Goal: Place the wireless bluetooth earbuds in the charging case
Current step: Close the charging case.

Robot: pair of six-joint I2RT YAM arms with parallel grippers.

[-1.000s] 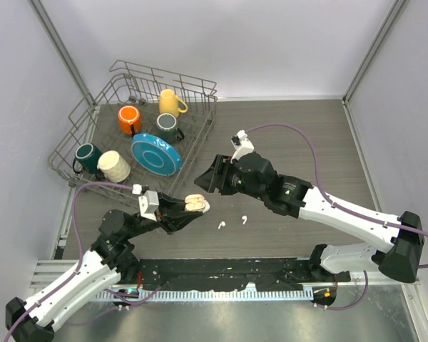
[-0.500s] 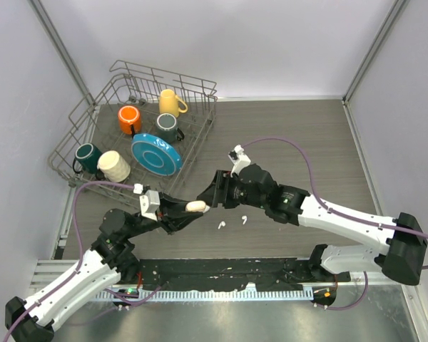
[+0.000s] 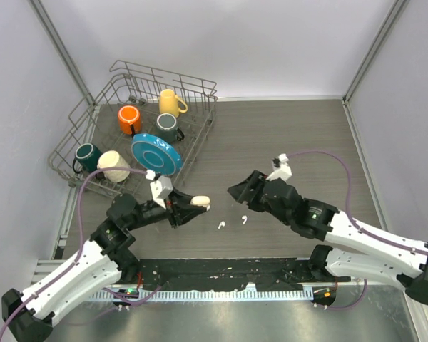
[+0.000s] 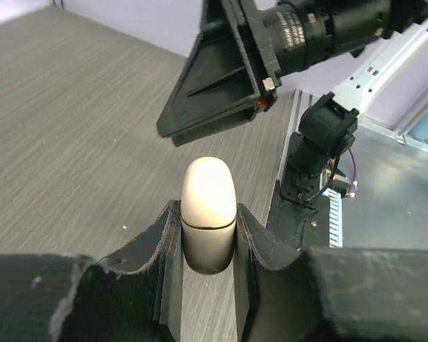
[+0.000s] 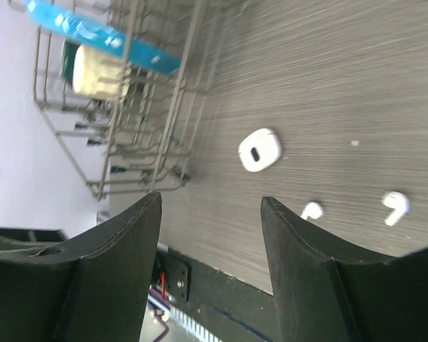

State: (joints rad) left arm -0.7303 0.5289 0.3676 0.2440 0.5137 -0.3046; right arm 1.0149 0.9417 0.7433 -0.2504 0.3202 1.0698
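My left gripper will tip and go down next toward the tabletop beside the earbuds and let go of the case, because that spot is below my gripper, to its right in the top view.
My left gripper point(image 3: 192, 204) is shut on a cream charging case point(image 3: 199, 201), lid closed, held above the table; in the left wrist view the case point(image 4: 208, 214) stands upright between the fingers. Two tiny white earbuds point(image 3: 220, 225) point(image 3: 244, 220) lie on the table just right of it. They also show in the right wrist view point(image 5: 312, 210) point(image 5: 396, 206), along with a white case with a dark slot point(image 5: 260, 150) lying flat on the table. My right gripper point(image 3: 237, 191) is open and empty, above and behind the earbuds; its jaws point(image 5: 210, 199) stand partly apart.
A wire dish rack point(image 3: 200, 135) with several mugs and a blue plate point(image 3: 155, 153) stands at the back left, also in the right wrist view point(image 5: 164, 92). A black base plate point(image 3: 221, 271) runs along the near edge.
The held case was open a second ago and is now closed. My right gripper came up to the case, then drew back to the right. My left arm shifted slightly up.
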